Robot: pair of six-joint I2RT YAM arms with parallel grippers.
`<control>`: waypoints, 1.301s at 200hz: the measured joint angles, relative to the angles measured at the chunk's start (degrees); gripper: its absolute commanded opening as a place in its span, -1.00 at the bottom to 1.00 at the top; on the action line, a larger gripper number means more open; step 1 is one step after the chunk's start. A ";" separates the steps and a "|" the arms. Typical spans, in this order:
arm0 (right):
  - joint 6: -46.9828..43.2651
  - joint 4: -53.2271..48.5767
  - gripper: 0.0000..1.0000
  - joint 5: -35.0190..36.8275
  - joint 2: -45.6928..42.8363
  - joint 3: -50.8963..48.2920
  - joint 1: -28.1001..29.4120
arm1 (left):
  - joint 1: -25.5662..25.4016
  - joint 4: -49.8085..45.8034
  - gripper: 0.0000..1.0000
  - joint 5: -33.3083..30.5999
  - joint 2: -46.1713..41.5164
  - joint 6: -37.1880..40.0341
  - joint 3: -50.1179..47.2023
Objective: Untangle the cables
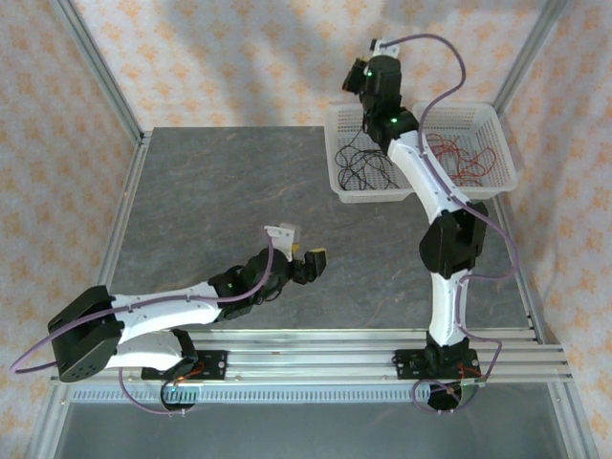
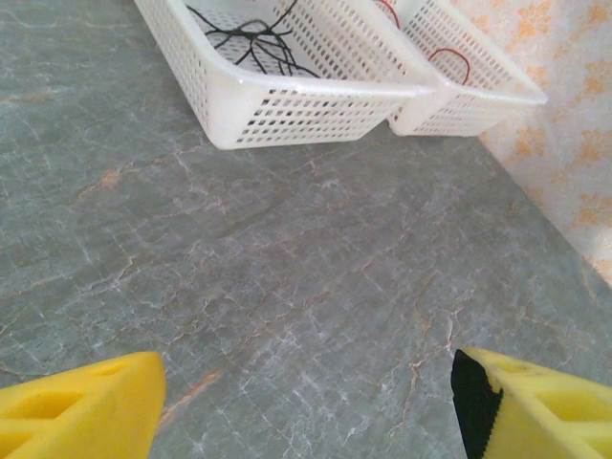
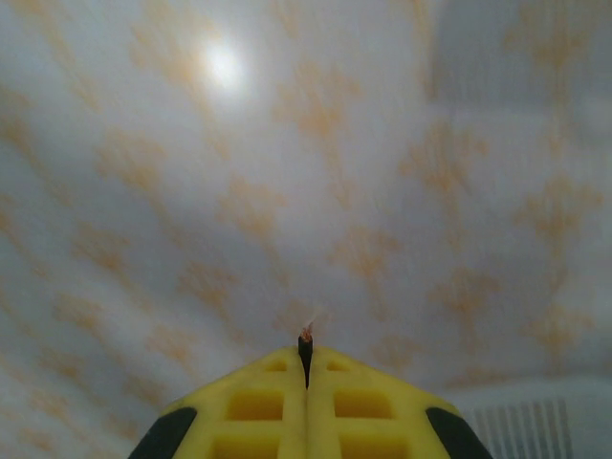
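Observation:
My right gripper moves back and down next, fingers tilting downward, to release, since the basket of matching black wires lies below and back from it.
The cables lie sorted in two white baskets at the back right: black wires (image 1: 361, 164) (image 2: 253, 38) in the left basket (image 1: 368, 196), red wires (image 1: 466, 158) (image 2: 451, 59) in the right basket (image 1: 507, 153). My right gripper (image 1: 361, 78) (image 3: 306, 349) is raised above the left basket, pointing at the back wall. It is shut on a single black wire, whose stripped copper end (image 3: 305, 339) pokes out between the yellow fingers. My left gripper (image 1: 308, 260) (image 2: 308, 392) hovers open over bare table near the middle, nothing between its fingers.
The grey stone-pattern table (image 1: 229, 191) stretches wide to the left and in front of the baskets. Metal frame posts and patterned curtain walls close in the sides and back. An aluminium rail (image 1: 316, 359) carries both arm bases at the near edge.

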 measured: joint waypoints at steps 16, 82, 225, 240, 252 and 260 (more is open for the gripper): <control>1.01 -2.47 -1.00 0.44 1.33 -2.14 -0.11 | 0.00 -0.09 0.59 -0.37 -0.98 0.02 0.00; 5.84 -16.83 -1.00 -0.66 6.14 -2.49 -0.68 | 0.00 -2.10 0.59 -2.32 -1.79 0.04 0.00; 7.58 -32.04 0.39 -9.09 15.04 -0.76 -2.93 | 0.00 -9.16 0.98 -10.99 -4.37 1.05 2.32; 7.41 -32.52 0.79 -8.90 14.51 -0.76 -2.93 | 0.00 -10.08 0.98 -12.76 -4.50 1.66 2.95; 6.82 -32.74 0.99 -8.74 13.49 -1.18 -2.93 | 0.00 -10.29 0.98 -14.25 -4.87 2.08 3.04; 6.62 -32.81 0.99 -8.50 12.33 -1.70 -2.93 | 0.04 -10.56 0.98 -15.32 -5.31 2.51 3.04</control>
